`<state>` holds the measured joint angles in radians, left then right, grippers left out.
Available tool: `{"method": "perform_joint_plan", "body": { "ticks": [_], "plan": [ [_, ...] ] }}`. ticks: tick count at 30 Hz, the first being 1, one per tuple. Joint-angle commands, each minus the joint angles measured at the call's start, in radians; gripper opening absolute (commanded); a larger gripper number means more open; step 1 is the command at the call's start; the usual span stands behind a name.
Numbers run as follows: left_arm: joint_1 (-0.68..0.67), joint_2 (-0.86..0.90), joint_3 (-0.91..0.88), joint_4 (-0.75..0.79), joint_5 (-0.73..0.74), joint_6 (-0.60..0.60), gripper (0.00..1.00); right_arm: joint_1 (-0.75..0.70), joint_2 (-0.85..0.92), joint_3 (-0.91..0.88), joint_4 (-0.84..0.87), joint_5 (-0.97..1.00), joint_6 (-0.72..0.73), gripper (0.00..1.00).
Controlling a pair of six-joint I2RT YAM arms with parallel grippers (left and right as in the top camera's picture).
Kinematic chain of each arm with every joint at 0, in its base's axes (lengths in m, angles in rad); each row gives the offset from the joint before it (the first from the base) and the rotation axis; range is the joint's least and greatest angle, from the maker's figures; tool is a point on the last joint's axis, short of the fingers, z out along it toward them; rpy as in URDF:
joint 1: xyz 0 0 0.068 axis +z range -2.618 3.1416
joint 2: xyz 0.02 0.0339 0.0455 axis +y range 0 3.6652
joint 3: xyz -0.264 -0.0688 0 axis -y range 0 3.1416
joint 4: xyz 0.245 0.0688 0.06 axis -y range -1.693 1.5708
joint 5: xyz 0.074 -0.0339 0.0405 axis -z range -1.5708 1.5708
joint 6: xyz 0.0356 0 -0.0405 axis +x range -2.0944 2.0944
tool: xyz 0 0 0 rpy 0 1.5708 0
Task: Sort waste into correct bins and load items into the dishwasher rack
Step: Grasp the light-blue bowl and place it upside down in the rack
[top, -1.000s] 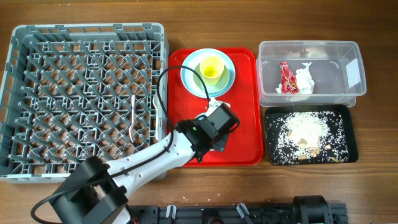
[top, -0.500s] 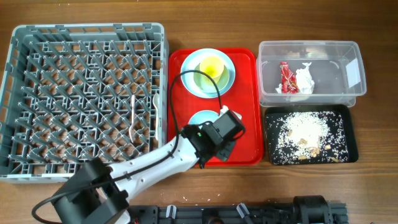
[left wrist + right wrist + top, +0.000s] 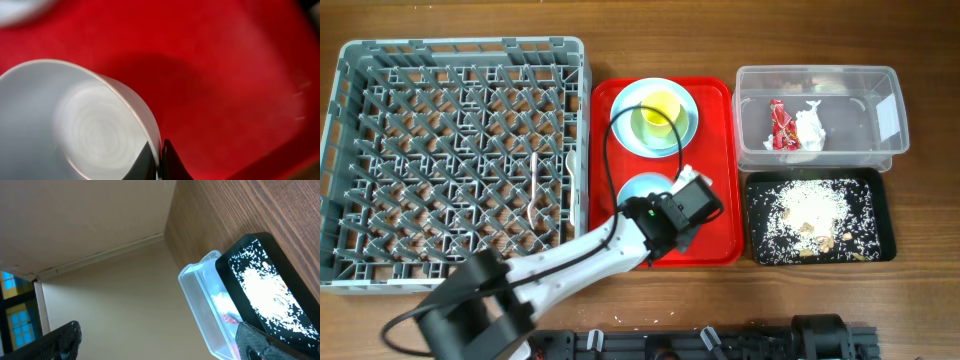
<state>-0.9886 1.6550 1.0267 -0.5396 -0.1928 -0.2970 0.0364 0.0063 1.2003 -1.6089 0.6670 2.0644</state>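
Note:
The left gripper lifts across to the rack's empty tray-side far corner (image 3: 547, 97) next, outward and to its left in the overhead view, and releases the bowl (image 3: 642, 186).
My left gripper (image 3: 660, 203) is over the red tray and shut on the rim of the small pale blue bowl (image 3: 642, 186). In the left wrist view its fingers (image 3: 160, 161) pinch the wall of the bowl (image 3: 75, 125). The pale blue plate (image 3: 680, 125) lies at the tray's far end with the yellow cup (image 3: 657, 110) on it. White cutlery (image 3: 533, 185) lies in the grey dishwasher rack (image 3: 455, 160). The clear tub (image 3: 855, 125) holds the red wrapper (image 3: 781, 126) and the napkin (image 3: 810, 128). The black tray (image 3: 875, 215) holds rice scraps (image 3: 810, 210). My right gripper (image 3: 160, 345) is open and empty, out of the overhead view.
The red tray (image 3: 715, 160) sits between the rack and the two bins on a wooden table. The left arm crosses the tray's near edge from the bottom of the view. The right wrist view shows the tub (image 3: 200, 300) and black tray (image 3: 260, 280) from afar.
My left gripper has shifted right and toward the tray's near end. The bowl, hidden under the gripper a second ago, now shows on the tray beside it.

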Motion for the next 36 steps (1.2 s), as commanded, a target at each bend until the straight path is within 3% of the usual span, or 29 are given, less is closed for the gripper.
{"method": "perform_joint_plan", "body": {
  "ticks": [1,3,5,8,11,13,15,17,20,25,26,27,32,36],
  "plan": [
    [0.045,-0.167,0.233,-0.068,0.032,-0.002,0.04,-0.001,0.007,0.002,0.002,0.013,0.007,1.00],
    [0.156,-0.213,0.401,-0.158,0.163,0.006,0.04,-0.001,0.007,0.002,0.002,0.013,0.007,1.00],
    [0.342,-0.215,0.521,-0.219,0.463,0.048,0.04,-0.001,0.007,0.002,0.002,0.013,0.007,1.00],
    [0.643,-0.203,0.537,-0.201,0.865,0.047,0.04,-0.001,0.007,0.002,0.002,0.013,0.007,1.00],
    [0.968,-0.079,0.537,-0.194,1.330,0.047,0.04,-0.001,0.007,0.002,0.002,0.013,0.007,1.00],
    [1.083,0.042,0.537,-0.161,1.548,0.045,0.04,-0.001,0.007,0.002,0.002,0.013,0.007,1.00],
    [1.160,0.219,0.537,-0.048,1.770,-0.093,0.04,-0.001,0.007,0.002,0.002,0.013,0.007,1.00],
    [1.192,0.343,0.537,0.048,1.770,-0.170,0.04,-0.001,0.007,0.002,0.002,0.013,0.007,1.00],
    [1.218,0.475,0.537,0.150,1.764,-0.184,0.04,-0.001,0.007,0.002,0.002,0.013,0.007,1.00],
    [1.284,0.547,0.537,0.161,1.610,-0.183,0.05,-0.001,0.007,0.002,0.002,0.013,0.006,1.00],
    [1.301,0.546,0.537,0.175,1.608,-0.183,0.40,-0.001,0.007,0.002,0.002,0.013,0.007,1.00],
    [1.324,0.546,0.537,0.192,1.603,-0.182,1.00,-0.001,0.007,0.002,0.002,0.013,0.007,1.00],
    [1.381,0.513,0.537,0.189,1.496,-0.183,1.00,-0.001,0.007,0.002,0.002,0.013,0.007,1.00],
    [1.391,0.342,0.537,0.137,1.355,-0.183,1.00,-0.001,0.007,0.002,0.002,0.013,0.007,1.00]
  ]
}}
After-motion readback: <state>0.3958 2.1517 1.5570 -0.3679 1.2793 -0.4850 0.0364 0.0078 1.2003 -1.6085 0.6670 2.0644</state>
